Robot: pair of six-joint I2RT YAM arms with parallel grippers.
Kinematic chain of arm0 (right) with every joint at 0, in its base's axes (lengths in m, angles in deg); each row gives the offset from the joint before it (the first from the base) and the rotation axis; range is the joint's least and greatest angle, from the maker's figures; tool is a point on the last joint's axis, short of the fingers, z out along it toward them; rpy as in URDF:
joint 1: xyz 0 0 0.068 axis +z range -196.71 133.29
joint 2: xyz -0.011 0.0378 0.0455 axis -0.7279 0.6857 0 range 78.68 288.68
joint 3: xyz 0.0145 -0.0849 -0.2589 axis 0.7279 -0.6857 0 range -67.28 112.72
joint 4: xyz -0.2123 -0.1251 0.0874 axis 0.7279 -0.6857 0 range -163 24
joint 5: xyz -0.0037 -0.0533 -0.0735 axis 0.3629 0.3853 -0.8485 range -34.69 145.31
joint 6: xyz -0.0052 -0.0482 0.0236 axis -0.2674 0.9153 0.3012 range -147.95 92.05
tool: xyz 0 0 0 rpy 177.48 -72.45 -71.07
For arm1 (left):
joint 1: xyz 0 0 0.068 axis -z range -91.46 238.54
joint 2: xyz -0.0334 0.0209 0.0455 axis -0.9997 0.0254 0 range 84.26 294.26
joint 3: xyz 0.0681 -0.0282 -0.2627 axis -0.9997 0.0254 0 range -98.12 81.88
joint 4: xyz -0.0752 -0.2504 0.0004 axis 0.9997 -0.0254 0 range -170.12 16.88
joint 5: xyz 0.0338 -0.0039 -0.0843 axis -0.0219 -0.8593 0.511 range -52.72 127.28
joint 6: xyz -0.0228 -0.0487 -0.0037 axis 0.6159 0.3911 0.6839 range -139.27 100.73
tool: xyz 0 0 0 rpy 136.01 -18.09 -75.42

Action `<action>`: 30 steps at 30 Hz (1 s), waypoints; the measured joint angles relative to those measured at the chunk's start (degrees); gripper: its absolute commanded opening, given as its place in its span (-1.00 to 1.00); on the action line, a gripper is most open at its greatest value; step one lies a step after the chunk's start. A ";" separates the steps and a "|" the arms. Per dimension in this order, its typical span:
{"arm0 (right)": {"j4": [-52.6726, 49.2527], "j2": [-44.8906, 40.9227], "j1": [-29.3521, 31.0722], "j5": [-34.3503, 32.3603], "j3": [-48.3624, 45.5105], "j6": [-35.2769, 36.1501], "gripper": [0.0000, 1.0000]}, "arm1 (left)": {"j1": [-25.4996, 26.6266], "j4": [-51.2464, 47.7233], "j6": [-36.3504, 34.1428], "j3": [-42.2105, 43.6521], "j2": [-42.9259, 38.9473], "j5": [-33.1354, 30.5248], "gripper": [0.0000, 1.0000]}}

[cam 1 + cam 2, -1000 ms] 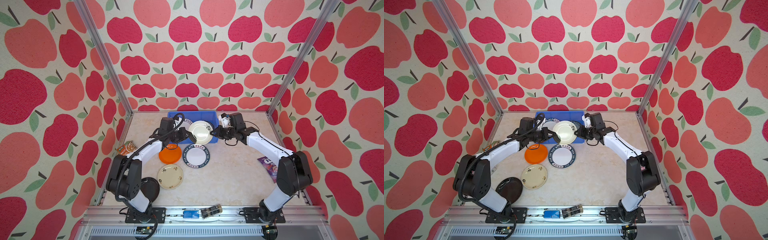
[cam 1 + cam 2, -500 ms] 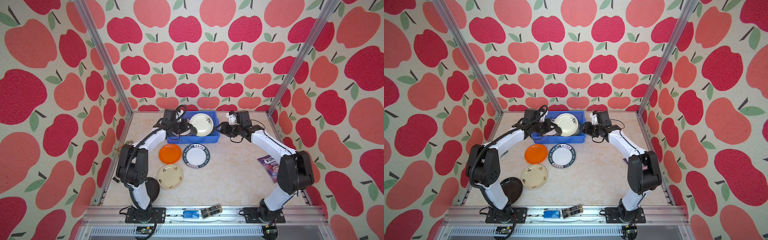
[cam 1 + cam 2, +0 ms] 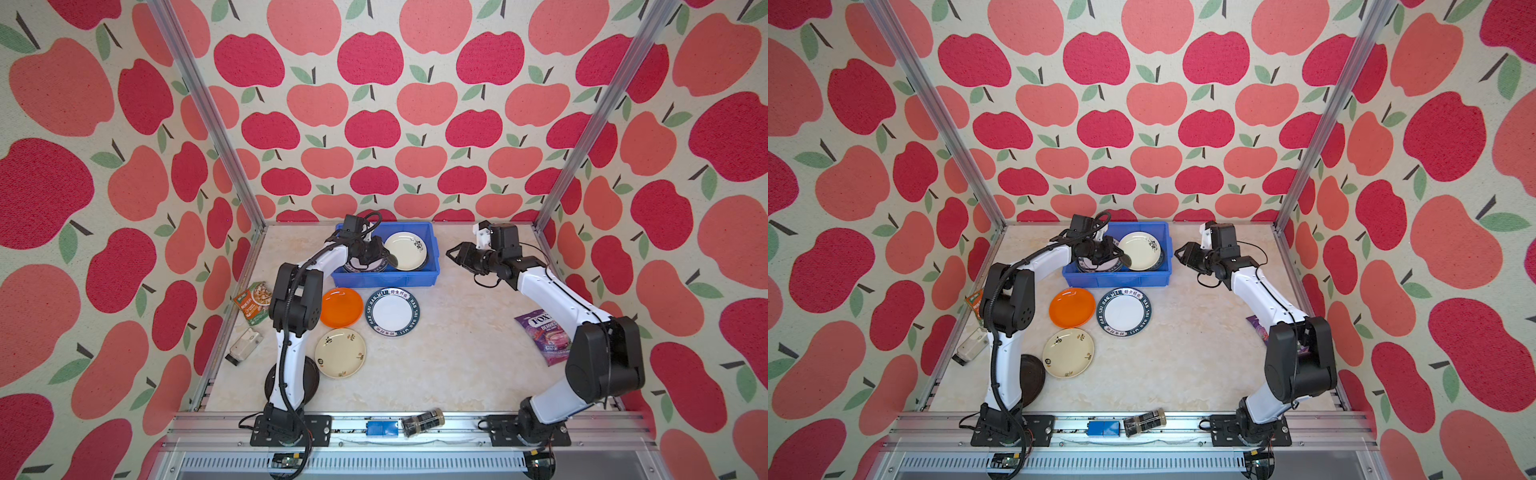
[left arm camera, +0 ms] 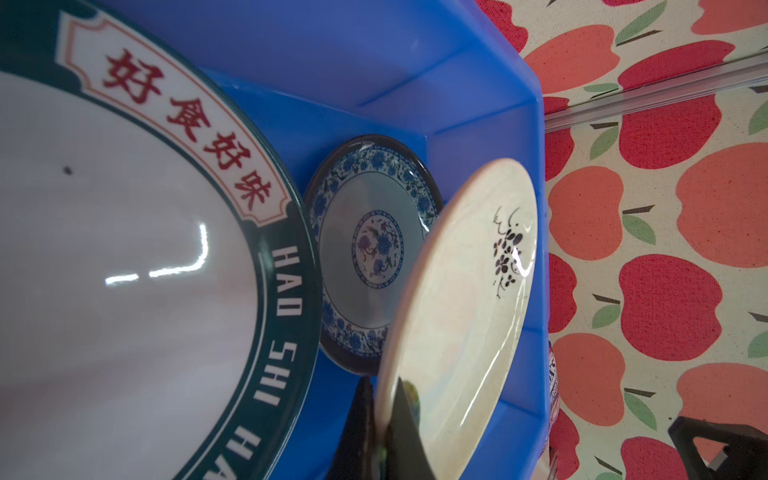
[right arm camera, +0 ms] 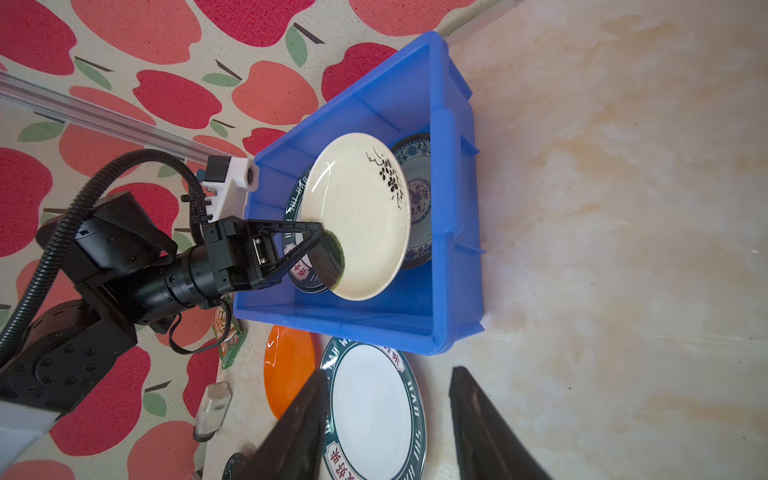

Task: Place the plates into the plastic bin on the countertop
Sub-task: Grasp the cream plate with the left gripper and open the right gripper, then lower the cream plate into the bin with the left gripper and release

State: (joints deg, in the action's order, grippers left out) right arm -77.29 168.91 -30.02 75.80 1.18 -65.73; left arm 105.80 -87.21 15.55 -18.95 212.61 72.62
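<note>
My left gripper goes deeper down into the bin next and releases the cream plate's rim over the teal patterned plate (image 4: pixel 374 249), since the lettered plate fills the bin's other end.
My left gripper (image 4: pixel 384 390) is shut on the rim of a cream plate with a dark flower sprig (image 3: pixel 405 250), holding it tilted inside the blue plastic bin (image 3: pixel 386 279). Under it in the bin lie a teal patterned plate (image 4: pixel 374 249) and a white plate with a lettered rim (image 4: pixel 124 249). My right gripper (image 3: pixel 453 253) hovers open and empty to the right of the bin. On the countertop (image 3: pixel 457 357) in front of the bin lie an orange plate (image 3: pixel 340 307), a lettered plate (image 3: pixel 392 311), a cream plate (image 3: pixel 340 353) and a black plate (image 3: pixel 311 384), the last partly hidden by the left arm.
A snack packet (image 3: pixel 253 302) and a small white device (image 3: pixel 245 347) lie at the left rail. A purple packet (image 3: pixel 544 336) lies by the right arm. A jar (image 3: pixel 422 422) and a small blue box (image 3: pixel 380 428) rest on the front rail.
The left arm has carried the cream plate back and down into the bin. The right gripper has opened and drawn away to the right of the bin.
</note>
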 measured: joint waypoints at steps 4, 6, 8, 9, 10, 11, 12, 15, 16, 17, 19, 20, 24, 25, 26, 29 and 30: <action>0.04 0.00 -1.44 0.20 -0.04 0.02 0.01 | 0.17 -0.96 0.02 -3.54 2.10 -0.37 -1.00; 0.07 0.02 -1.84 0.39 -0.04 0.02 0.00 | 0.22 -1.03 0.02 -4.90 2.89 -0.46 -1.00; 0.09 0.17 -2.14 0.72 -0.04 0.02 0.01 | 0.22 -1.16 0.02 -6.27 3.80 -0.59 -1.00; 0.09 0.39 -2.19 1.01 -0.04 0.02 0.01 | 0.26 -1.22 0.04 -7.08 4.46 -0.68 -1.00; 0.13 0.68 -2.25 1.22 -0.04 0.02 0.01 | 0.28 -1.49 0.02 -7.87 5.05 -0.87 -1.00; 0.13 0.94 -2.25 1.33 -0.04 0.02 0.01 | 0.37 -1.86 0.02 -8.44 5.60 -1.05 -1.00; 0.11 1.31 -2.25 1.53 -0.04 0.02 0.01 | 0.46 -2.45 0.02 -9.16 6.19 -1.11 -1.00; 0.11 2.01 -2.27 1.92 -0.04 0.02 0.01 | 0.66 -4.20 0.02 -11.87 8.28 -1.49 -1.00; 0.11 2.16 -2.36 2.14 -0.04 0.02 0.01 | 0.76 -4.44 0.02 -12.68 8.92 -1.51 -1.00; 0.13 2.19 -2.47 2.21 -0.04 0.02 0.01 | 0.79 -4.57 0.02 -13.22 9.44 -1.51 -1.00; 0.28 2.27 -2.80 2.58 -0.04 0.02 0.01 | 0.87 -5.14 0.02 -13.64 10.08 -1.51 -1.00; 0.37 2.34 -2.84 2.62 -0.04 0.02 0.01 | 0.94 -5.60 0.02 -13.90 10.29 -1.53 -1.00; 0.55 2.64 -2.99 2.80 -0.04 0.02 0.01 | 1.16 -7.02 0.02 -15.54 11.47 -1.55 -1.00; 0.57 2.71 -2.99 2.84 -0.04 0.02 0.01 | 1.25 -7.17 0.00 -15.98 11.78 -1.55 -1.00; 0.57 2.80 -2.99 2.99 -0.04 0.00 0.01 | 1.27 -7.28 0.00 -16.22 11.96 -1.70 -1.00; 0.63 2.97 -2.99 3.21 -0.04 0.00 0.01 | 1.38 -7.61 0.00 -16.76 12.39 -1.95 -0.88; 0.74 3.02 -2.99 3.21 -0.04 0.00 0.01 | 1.40 -7.76 -0.04 -17.09 12.66 -1.97 -0.76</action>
State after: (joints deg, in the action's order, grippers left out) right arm -76.54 171.93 -33.02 79.01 1.14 -65.73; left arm 107.20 -94.97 15.51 -36.04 225.27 70.65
